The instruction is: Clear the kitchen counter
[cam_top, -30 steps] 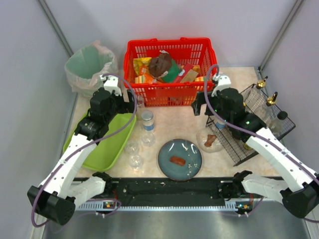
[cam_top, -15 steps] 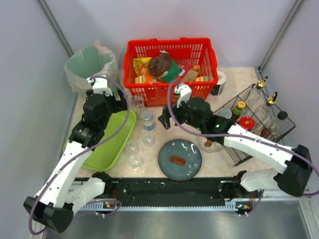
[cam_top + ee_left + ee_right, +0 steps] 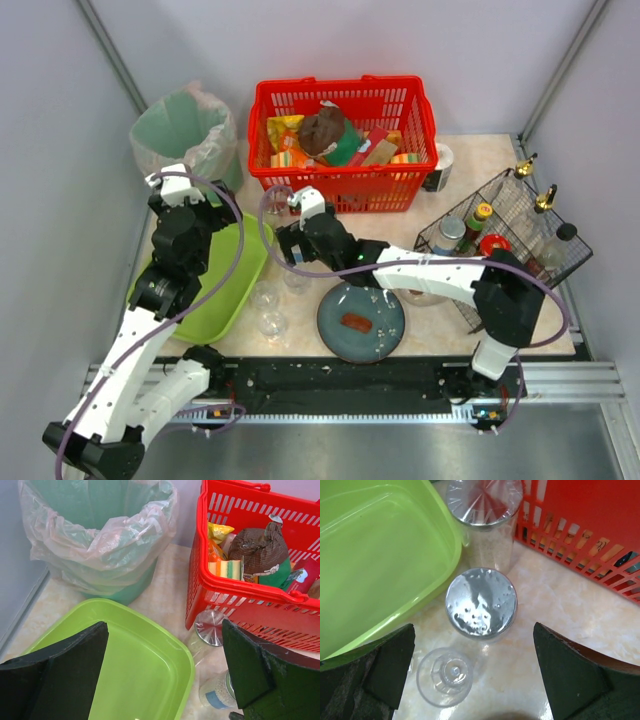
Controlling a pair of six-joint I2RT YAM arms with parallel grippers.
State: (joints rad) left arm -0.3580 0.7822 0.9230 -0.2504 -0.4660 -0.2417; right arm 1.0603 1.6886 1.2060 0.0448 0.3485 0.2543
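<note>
The jar's smooth silver lid (image 3: 298, 256) (image 3: 481, 603) is below my right gripper, between its open fingers, so my right gripper will next lower those fingers around the lid and close.
The kitchen counter (image 3: 475, 160) is pale beige marble. My right gripper (image 3: 288, 247) reaches across to its left part. In the right wrist view it (image 3: 474, 630) is open and empty above a glass jar with a shiny silver lid (image 3: 481, 602). A taller silver-lidded jar (image 3: 484, 502) stands behind the shorter jar. A small clear glass (image 3: 445, 676) stands in front of it. My left gripper (image 3: 212, 212) is open and empty over the far end of the lime-green tray (image 3: 215, 300). The left wrist view shows it (image 3: 165, 630) above the tray's rim (image 3: 185, 655).
A red basket (image 3: 340, 190) of packets stands at the back and a bagged bin (image 3: 180, 130) at the back left. A blue plate (image 3: 385, 300) holds a sausage (image 3: 357, 322). Two clear glasses (image 3: 268, 310) stand by the tray. A wire rack (image 3: 520, 200) with bottles is at the right.
My right arm swung left from the wire rack across the counter to the shorter jar beside the tray. My left arm drew back to the left, toward the bin.
</note>
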